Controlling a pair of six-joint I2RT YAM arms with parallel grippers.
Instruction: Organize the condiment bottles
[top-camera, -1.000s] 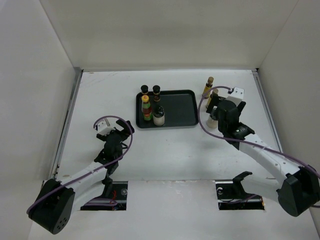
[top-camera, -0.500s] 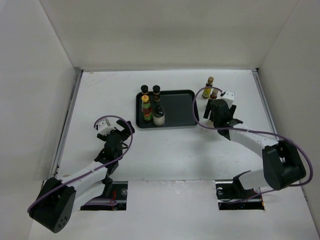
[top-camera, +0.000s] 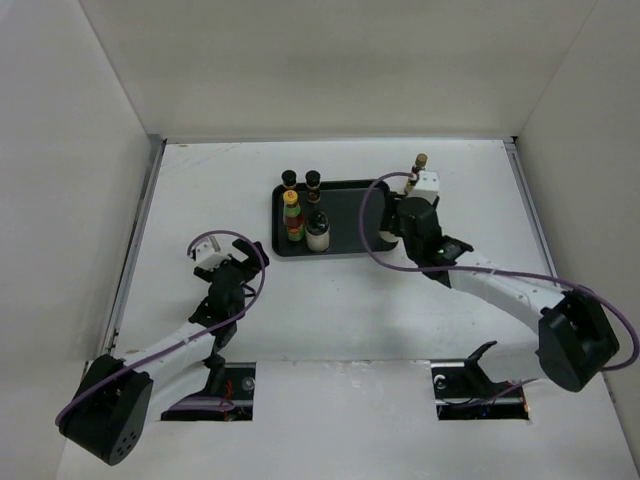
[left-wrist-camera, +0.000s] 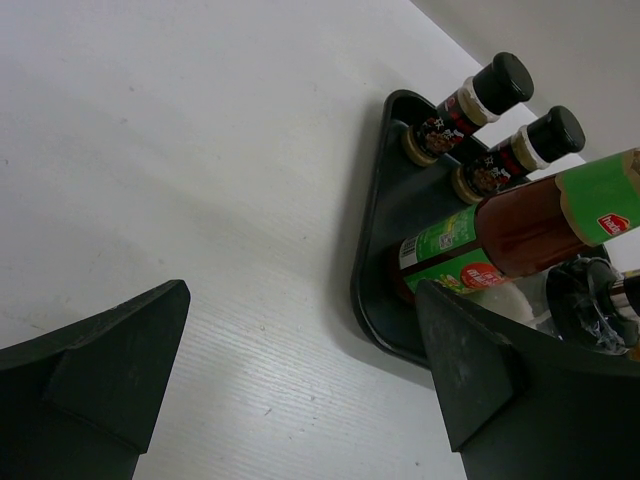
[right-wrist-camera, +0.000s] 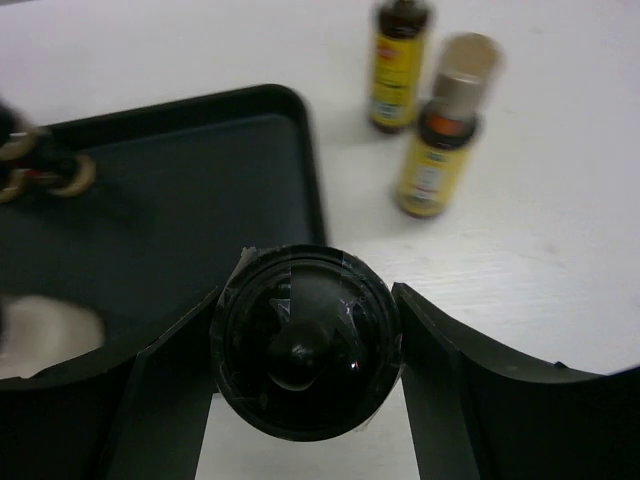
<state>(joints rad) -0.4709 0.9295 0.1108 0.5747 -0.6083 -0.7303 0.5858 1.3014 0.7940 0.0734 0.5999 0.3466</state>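
Note:
My right gripper will go left in the top view, then down to the tray's bottom beside the other pale jar, as that spot is empty.
My right gripper (top-camera: 392, 231) is shut on a squat pale jar; its dark cap (right-wrist-camera: 305, 340) fills the space between the fingers. It hangs over the right edge of the black tray (top-camera: 350, 205). On the tray stand two short dark brown bottles (top-camera: 289, 180) (top-camera: 313, 180), the red bottle (top-camera: 293, 215) and another pale jar (top-camera: 317, 233). Two slim yellow-labelled bottles (right-wrist-camera: 400, 60) (right-wrist-camera: 440, 140) stand on the table right of the tray; only one (top-camera: 419, 166) shows from above. My left gripper (top-camera: 222, 272) is open and empty, left of the tray.
White walls close in the table on the left, back and right. The right half of the tray (right-wrist-camera: 180, 190) is bare. My left wrist view shows the tray's near left corner (left-wrist-camera: 375, 300) just ahead of the open fingers.
My right arm has swung left from the table right of the tray to the tray's right edge, carrying the pale jar. The left arm has not moved.

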